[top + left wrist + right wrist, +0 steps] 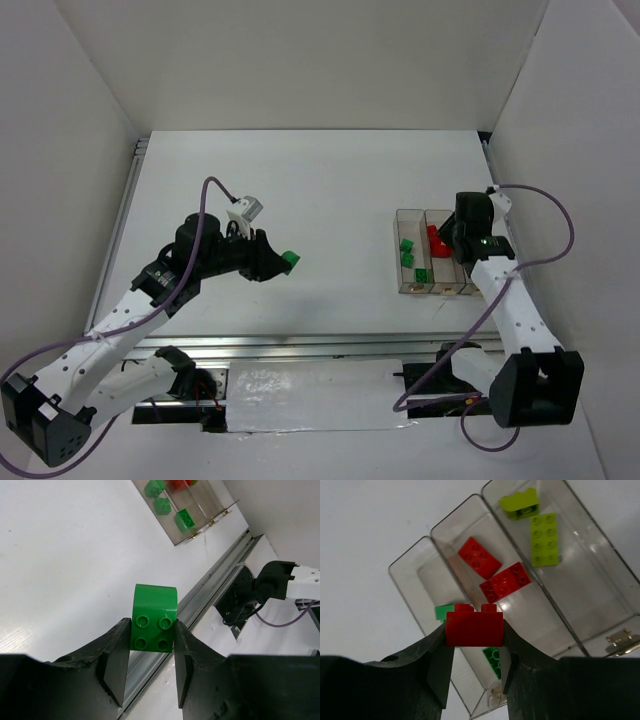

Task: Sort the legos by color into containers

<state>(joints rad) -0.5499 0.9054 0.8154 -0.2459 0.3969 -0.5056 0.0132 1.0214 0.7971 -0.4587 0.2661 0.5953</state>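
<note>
The robot will next move its right gripper down toward the open part of the bottom of the middle bin point(446, 273) and release the red lego, since both legos lying in that bin are red.
My left gripper point(283, 262) is shut on a green lego point(289, 260) and holds it above the table's middle left. In the left wrist view the green lego point(154, 617) sits studs-up between the fingertips. My right gripper point(442, 246) is shut on a red lego point(474, 627) and hangs over the containers point(409, 222). Of the three clear bins point(600, 590), the left one holds green legos point(407, 245), the middle one two red legos point(505, 581), and the right one two yellow-green legos point(544, 539).
An aluminium rail point(300, 345) runs along the table's near edge, with another rail point(128, 215) on the left side. White walls close in the table on three sides. Purple cables point(545, 262) loop off both arms.
</note>
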